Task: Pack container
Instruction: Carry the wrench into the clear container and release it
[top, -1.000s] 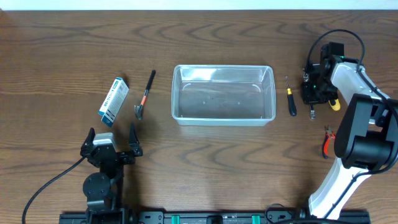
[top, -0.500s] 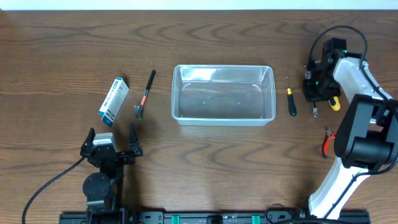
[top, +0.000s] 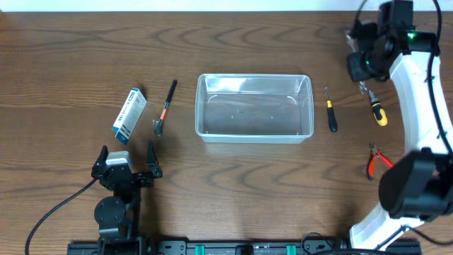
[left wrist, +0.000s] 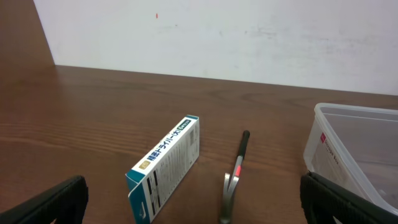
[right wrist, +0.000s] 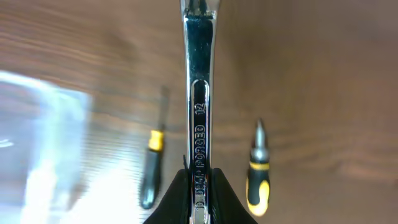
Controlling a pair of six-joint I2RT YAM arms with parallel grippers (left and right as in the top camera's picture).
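Observation:
Next, the right gripper swings to the left in the overhead view, turns the wrench (right wrist: pixel 199 93) along the container's long side, then lowers it inside.
The clear plastic container (top: pixel 255 77) stands empty at the table's middle; its blurred edge shows in the right wrist view (right wrist: pixel 43 155) and its corner in the left wrist view (left wrist: pixel 348 149). My right gripper (top: pixel 365 69) is raised at the far right, shut on a chrome wrench (right wrist: pixel 199 93) that points forward from the jaws (right wrist: pixel 199 198). My left gripper (top: pixel 127 161) is open and empty near the front left, its fingers (left wrist: pixel 196 211) wide apart.
A hammer (top: pixel 164 108) (left wrist: pixel 233 180) and a blue-and-white box (top: pixel 129 115) (left wrist: pixel 165 168) lie left of the container. A slim screwdriver (top: pixel 330 113) (right wrist: pixel 151 168), a yellow-black screwdriver (top: pixel 377 110) (right wrist: pixel 258 174) and red pliers (top: pixel 375 161) lie on the right.
My right arm has risen and moved toward the table's back with the wrench in its jaws, uncovering the yellow-black screwdriver. The left arm has not moved.

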